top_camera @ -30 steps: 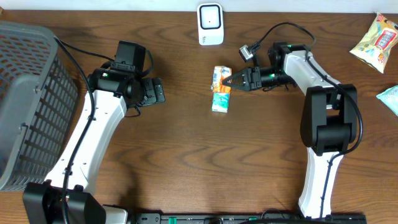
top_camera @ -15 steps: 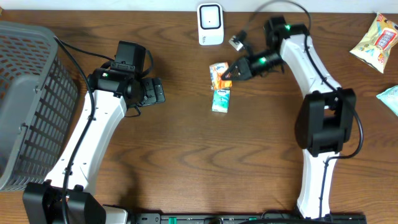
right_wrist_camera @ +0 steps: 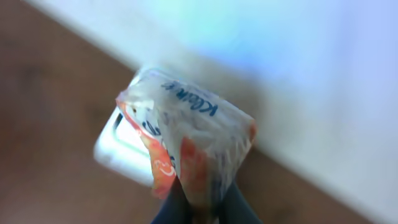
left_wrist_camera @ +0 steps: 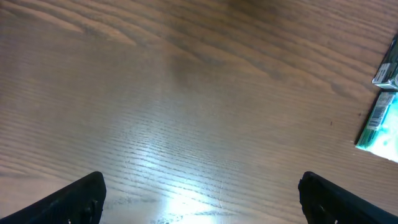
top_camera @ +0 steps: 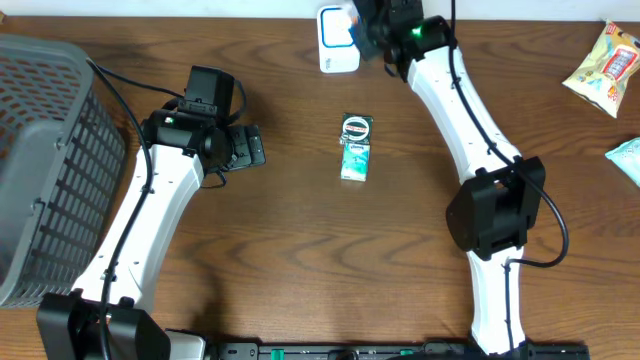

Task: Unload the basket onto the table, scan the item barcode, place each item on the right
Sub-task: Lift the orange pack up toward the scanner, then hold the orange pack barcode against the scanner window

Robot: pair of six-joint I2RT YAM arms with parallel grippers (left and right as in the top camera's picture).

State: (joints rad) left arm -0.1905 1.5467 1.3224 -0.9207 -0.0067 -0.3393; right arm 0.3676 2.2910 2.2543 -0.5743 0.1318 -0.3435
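The robot's right gripper will swing across and down to release the pack beside the yellow snack bag, because that bag is below the right gripper, to its right in the overhead view.
My right gripper [right_wrist_camera: 202,200] is shut on a small orange-and-white tissue pack [right_wrist_camera: 186,134] and holds it up by its lower end. The white barcode scanner [right_wrist_camera: 121,146] shows just behind the pack in the right wrist view. From overhead, the right gripper [top_camera: 364,22] reaches over the scanner [top_camera: 338,52] at the table's back edge, and the pack is blurred there. A green tissue pack [top_camera: 355,150] lies flat mid-table, also at the right edge of the left wrist view [left_wrist_camera: 378,121]. My left gripper [left_wrist_camera: 202,199] hangs open over bare wood, left of the green pack.
A grey plastic basket [top_camera: 50,160] fills the left side of the table. Two snack bags lie at the far right: a yellow one [top_camera: 605,68] and a teal one [top_camera: 628,160]. The left arm [top_camera: 160,190] stretches along the left half.
My right gripper lifted the orange pack off the top of a dark green pack and swung it up and back to the scanner. The left arm stayed still.
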